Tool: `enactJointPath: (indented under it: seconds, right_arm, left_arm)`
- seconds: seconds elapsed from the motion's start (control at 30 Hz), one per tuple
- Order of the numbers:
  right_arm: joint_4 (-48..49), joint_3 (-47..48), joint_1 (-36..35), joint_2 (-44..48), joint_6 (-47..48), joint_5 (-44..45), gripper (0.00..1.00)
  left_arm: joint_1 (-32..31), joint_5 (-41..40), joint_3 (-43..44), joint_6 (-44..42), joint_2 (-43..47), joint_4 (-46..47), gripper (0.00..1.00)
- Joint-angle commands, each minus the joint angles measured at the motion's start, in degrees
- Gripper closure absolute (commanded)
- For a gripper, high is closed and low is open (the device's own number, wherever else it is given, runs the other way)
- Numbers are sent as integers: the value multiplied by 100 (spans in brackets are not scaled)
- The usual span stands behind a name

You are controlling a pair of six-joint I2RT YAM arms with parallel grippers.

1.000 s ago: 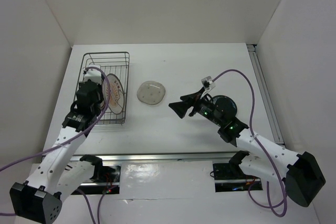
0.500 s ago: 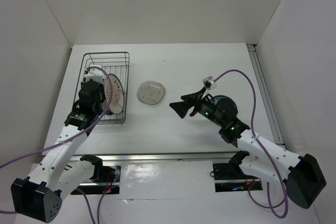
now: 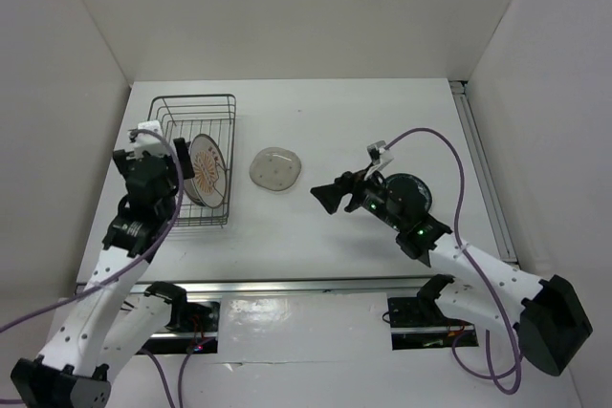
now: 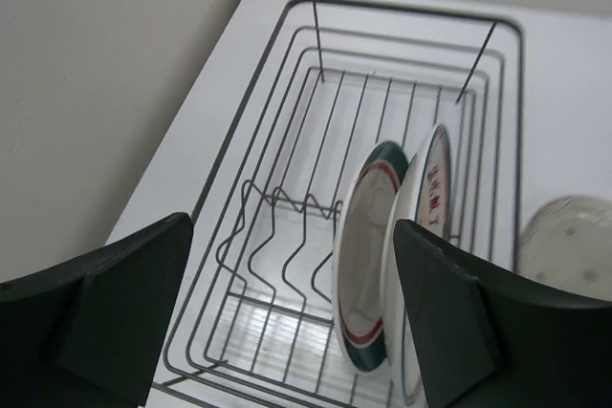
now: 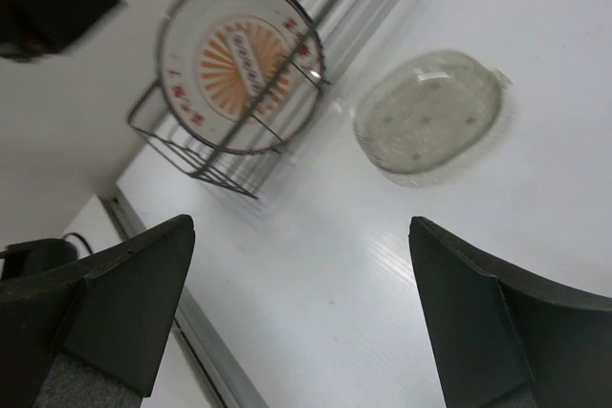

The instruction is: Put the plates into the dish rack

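The grey plate's rim opposite the rack lies clear below my right gripper, which should lower left in the top view onto it next.
The dish rack (image 3: 194, 112) stands at the table's left. Two plates stand on edge in it, side by side: the white one with a teal-and-red ring (image 4: 368, 255) and the cream one with an orange sunburst (image 4: 432, 193) (image 5: 244, 64). My left gripper (image 4: 292, 226) is open above the rack's near end, just left of these plates and holding nothing. The translucent grey plate (image 3: 277, 168) (image 5: 430, 112) lies flat beside the rack. My right gripper (image 3: 325, 193) hovers open and empty right of it. The teal-patterned plate (image 3: 413, 193) lies partly under the right arm.
White walls close in the table on the left, back and right. A metal rail (image 3: 483, 169) runs along the right edge, and another crosses the front by the arm bases. Free tines (image 4: 277, 236) stand left of the racked plates.
My left gripper has opened, let go of the plate in the rack, and drawn back to the left. Both plates stay standing. The right arm has barely moved.
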State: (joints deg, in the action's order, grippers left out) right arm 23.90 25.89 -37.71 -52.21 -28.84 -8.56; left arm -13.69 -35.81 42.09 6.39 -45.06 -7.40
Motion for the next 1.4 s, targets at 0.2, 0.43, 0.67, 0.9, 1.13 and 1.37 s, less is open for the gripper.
enactJointPath:
  seconds: [0.2,0.43,0.67,0.9,1.13,1.37]
  right_arm:
    - [404,468,89,-2283,-569,522,0]
    - [396,1875,89,-4446,-1053,565,17]
    - [765,2174,89,-5220,-1659,864,20]
    - [827,2641,28,-6029,-2099,873,25]
    - [-715,3369,-183,-6319,-2529,2330,54]
    - [-1721,3967,-298,-6522,-2776,2745,87]
  left_arm:
    - [-11,2318,344,969,1368,-95,0]
    - [-11,2844,283,1031,1368,54,0]
    - [-11,2641,221,1145,1579,54,0]
    - [-11,2817,274,1145,1474,54,0]
    - [-11,2764,274,1145,1579,54,0]
    - [-11,2817,274,1145,1579,54,0]
